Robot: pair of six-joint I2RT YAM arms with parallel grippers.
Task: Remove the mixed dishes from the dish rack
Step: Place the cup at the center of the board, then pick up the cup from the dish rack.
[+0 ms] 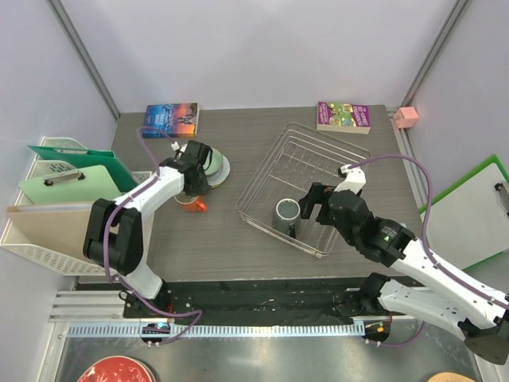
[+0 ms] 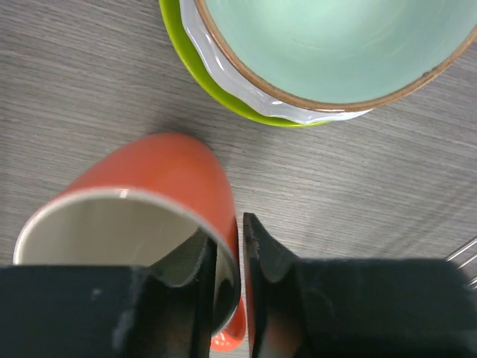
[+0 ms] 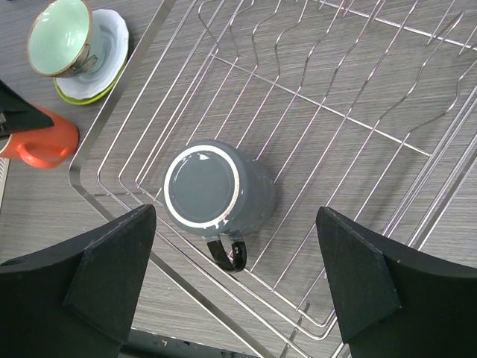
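Next, my right gripper should descend to its left in the top view and close around the grey mug's dark handle (image 1: 292, 230) (image 3: 230, 256), since that handle juts out there.
My left gripper (image 2: 229, 257) is shut on the wall of the orange mug (image 2: 160, 175), one finger inside the rim and one outside. The mug (image 1: 196, 204) is low over the table beside a stack: mint-green bowl (image 2: 328, 37) on a light plate (image 2: 223, 63) on a lime-green plate (image 2: 216, 93). Inside the wire dish rack (image 1: 270, 171), near its front corner, a grey mug (image 3: 212, 186) stands upside down with its dark handle toward me. My right gripper (image 3: 235, 216) hangs open above it, fingers wide on either side, touching nothing.
Two books (image 1: 171, 119) (image 1: 343, 116) lie at the table's far edge. White slotted trays (image 1: 48, 231) with green clipboards stand at the left. A small pink box (image 1: 407, 117) and another clipboard (image 1: 477, 207) are at the right. A red plate (image 1: 115, 372) lies below the table's front edge.
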